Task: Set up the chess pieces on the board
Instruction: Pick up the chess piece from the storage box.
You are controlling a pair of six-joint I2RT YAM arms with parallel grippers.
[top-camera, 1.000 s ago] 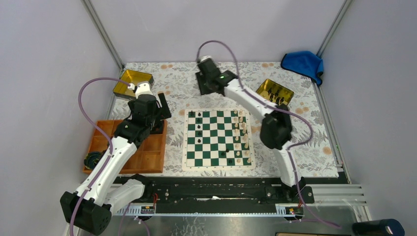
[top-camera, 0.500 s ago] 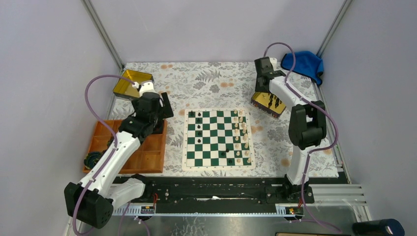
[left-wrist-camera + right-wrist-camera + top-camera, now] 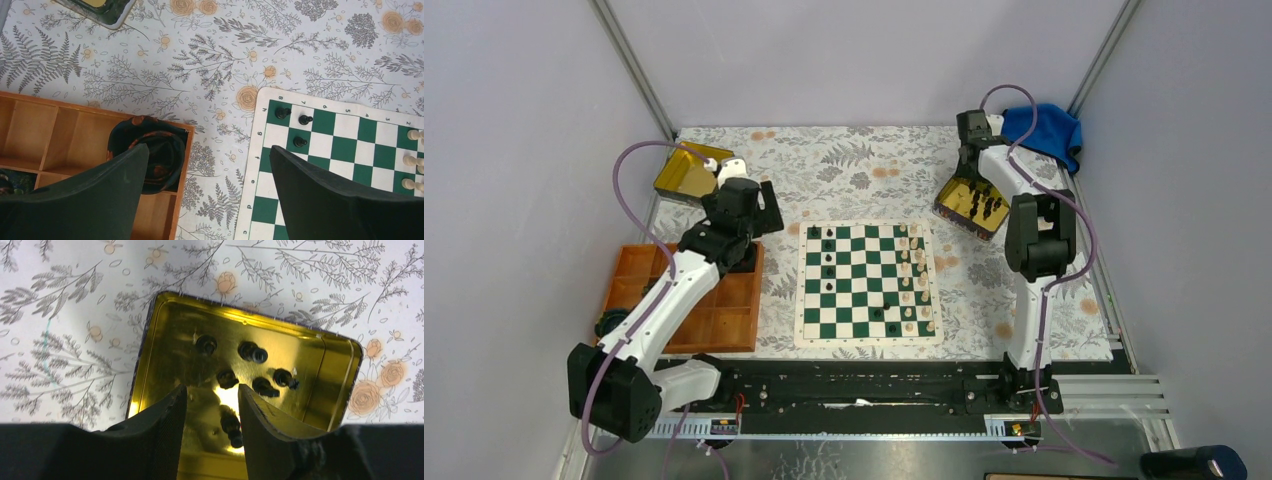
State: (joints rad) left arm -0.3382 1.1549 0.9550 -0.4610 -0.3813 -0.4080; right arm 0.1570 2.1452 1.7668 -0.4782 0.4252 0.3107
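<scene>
I will next lower the open fingers of my right gripper around the black piece nearest the tin's far corner [image 3: 971, 187] [image 3: 206, 345], because that piece is below the gripper and apart from the others.
The green and white board [image 3: 869, 283] lies mid-table. Several black chess pieces [image 3: 827, 258] stand on its left squares, and cream figures line its right side. My right gripper [image 3: 972, 165] is open above the gold tin [image 3: 951, 215]. In the right wrist view its jaws [image 3: 212, 390] hang over several black pieces [image 3: 252, 352] standing in the tin [image 3: 150, 355], and one standing piece [image 3: 231, 426] shows between the fingers. My left gripper [image 3: 759, 222] is wide open and empty [image 3: 208, 149] over the cloth between tray and board [image 3: 260, 150].
An orange compartmented tray [image 3: 714, 320] sits left of the board, with a dark rolled item [image 3: 155, 150] in one compartment. A second gold tin [image 3: 686, 172] is at the back left. A blue cloth [image 3: 1039, 125] lies in the back right corner.
My right arm swung from the back centre to the right and now hangs over the gold tin. My left arm shifted slightly back and right.
</scene>
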